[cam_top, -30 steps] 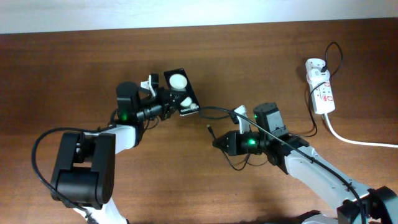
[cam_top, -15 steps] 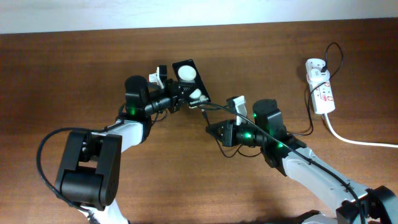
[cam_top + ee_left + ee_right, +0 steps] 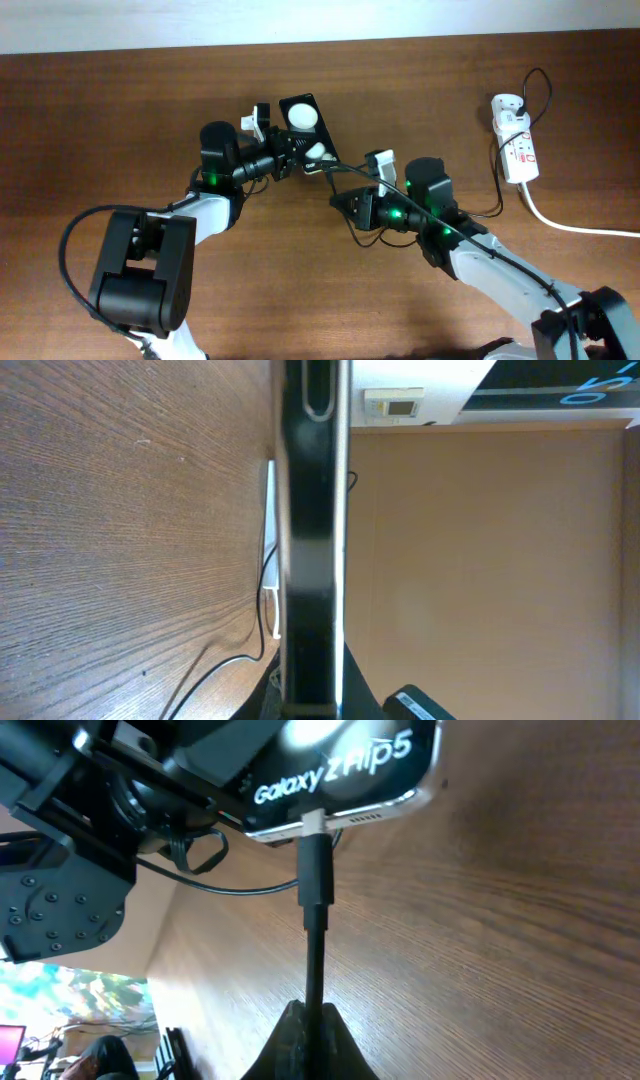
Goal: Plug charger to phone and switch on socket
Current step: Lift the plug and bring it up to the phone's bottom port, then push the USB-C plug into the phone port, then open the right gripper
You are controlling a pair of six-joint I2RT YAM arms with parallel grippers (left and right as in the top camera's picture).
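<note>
My left gripper moves toward the plug next, then down to release the phone point(image 3: 311, 134) on the tabletop below, since the plug's metal tip still shows at the port.
The phone point(image 3: 311, 134), black with two white round blobs, is held tilted above the table in my left gripper point(image 3: 287, 153). The left wrist view shows it edge-on point(image 3: 310, 530) between the jaws point(image 3: 310, 705). My right gripper point(image 3: 343, 203) is shut on the charger cable point(image 3: 347, 171) just behind its plug. In the right wrist view the black plug point(image 3: 316, 870) stands straight above the shut fingers point(image 3: 310, 1020), and its tip meets the port in the phone's silvery bottom edge point(image 3: 345, 815). The white socket point(image 3: 520, 150) lies at the far right, away from both grippers.
A white adapter block point(image 3: 503, 103) sits at the socket's far end. The thick white cord point(image 3: 575, 226) runs off the right edge. Slack black cable loops on the brown table point(image 3: 420, 80) under my right arm and toward the socket.
My left gripper has carried the phone up and to the right. My right gripper has moved left and up with the plug, whose tip now meets the phone's bottom edge.
</note>
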